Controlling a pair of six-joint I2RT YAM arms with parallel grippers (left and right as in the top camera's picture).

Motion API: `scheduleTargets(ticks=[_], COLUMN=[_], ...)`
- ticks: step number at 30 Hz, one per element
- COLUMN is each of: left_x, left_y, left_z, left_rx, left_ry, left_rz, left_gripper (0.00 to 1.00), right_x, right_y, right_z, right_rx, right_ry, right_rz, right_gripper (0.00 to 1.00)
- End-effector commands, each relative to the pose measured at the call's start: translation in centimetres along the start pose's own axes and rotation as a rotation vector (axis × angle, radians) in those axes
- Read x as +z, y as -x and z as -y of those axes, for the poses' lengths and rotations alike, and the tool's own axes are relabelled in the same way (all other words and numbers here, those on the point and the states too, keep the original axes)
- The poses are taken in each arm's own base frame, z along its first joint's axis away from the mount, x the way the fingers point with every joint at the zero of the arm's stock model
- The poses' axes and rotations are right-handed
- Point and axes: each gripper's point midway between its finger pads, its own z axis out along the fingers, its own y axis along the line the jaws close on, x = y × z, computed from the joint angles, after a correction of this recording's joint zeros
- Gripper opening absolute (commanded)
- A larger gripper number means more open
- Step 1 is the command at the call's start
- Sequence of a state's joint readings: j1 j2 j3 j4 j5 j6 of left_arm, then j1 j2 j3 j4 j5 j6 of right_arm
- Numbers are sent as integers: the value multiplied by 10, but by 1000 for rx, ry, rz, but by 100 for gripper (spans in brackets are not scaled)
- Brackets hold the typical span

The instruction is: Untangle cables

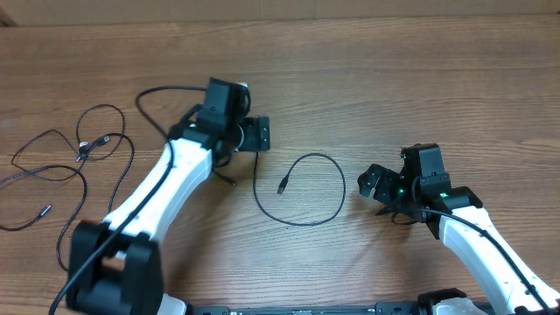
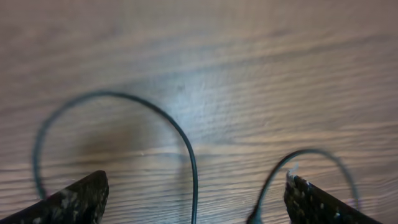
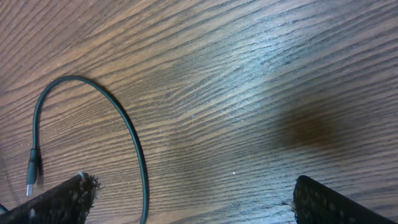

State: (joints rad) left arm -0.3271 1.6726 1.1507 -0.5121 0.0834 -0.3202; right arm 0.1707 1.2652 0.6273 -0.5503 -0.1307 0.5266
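Observation:
The left gripper lowers and draws back onto the part of the black cable (image 2: 194, 203) beside the loop's plug end next. That part of the cable runs lined up between its open fingers.
A thin black cable (image 1: 324, 162) lies in a loose loop at the table's middle, its plug end (image 1: 282, 185) inside the loop. My left gripper (image 1: 255, 135) is open over that cable's far end. In the left wrist view a cable strand (image 2: 186, 146) runs between the open jaws (image 2: 199, 202), untouched, and a second small loop (image 2: 314, 151) lies by the right finger. Several more thin cables (image 1: 79, 150) lie tangled at the left. My right gripper (image 1: 374, 182) is open and empty, just right of the loop. The right wrist view shows the loop (image 3: 121, 115) and plug (image 3: 31, 171) left of its jaws (image 3: 193, 196).
A black cord (image 1: 150, 96) arcs from behind the left arm's wrist toward the back left. The wooden table (image 1: 420, 79) fills all the views.

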Motion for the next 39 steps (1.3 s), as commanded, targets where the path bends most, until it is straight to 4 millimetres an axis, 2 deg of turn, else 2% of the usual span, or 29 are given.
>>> scheduleTargets(ticks=[1,5,10,14,19,20,22,24,29,32,35,36,37,39], left_x=[23,42,52,51,48,47,44,40,39,41,45,46,47,47], left_y=[-20,-42,-68,-84,-95,-96,-103,-111,-114,-112,-104,-101,-98,-94], left_z=[4,6,6,6,2,1,-1,-5,-14,-16,-13,-11,-10,-9], left_rx=[4,17,34,42,40,40,38,36,44,48,50,50,50,51], left_ry=[-4,7,32,50,66,69,80,97,145,156,141,134,130,126], left_rz=[-80,-160,-255,-314,-359,-366,-396,-429,-438,-420,-386,-373,-361,-348], left_gripper=[90,85,72,54,31,23,13,11,27,28,23,17,4,4], right_x=[-6,-6,-6,-6,-6,-6,-6,-6,-6,-6,-6,-6,-6,-6], right_y=[12,12,12,12,12,12,11,9,7,7,6,6,6,6], right_z=[-6,-6,-6,-6,-6,-6,-6,-4,-3,-3,-2,-2,-2,-2], right_rx=[-6,-6,-6,-6,-6,-6,-5,-4,-2,-2,-2,-2,-2,-2], right_ry=[12,12,12,12,12,12,10,4,-1,-2,-4,-4,-4,-5], right_rz=[34,33,33,33,33,33,30,21,14,12,10,10,9,8], right_gripper=[100,100,100,100,100,100,100,100,100,100,100,100,100,100])
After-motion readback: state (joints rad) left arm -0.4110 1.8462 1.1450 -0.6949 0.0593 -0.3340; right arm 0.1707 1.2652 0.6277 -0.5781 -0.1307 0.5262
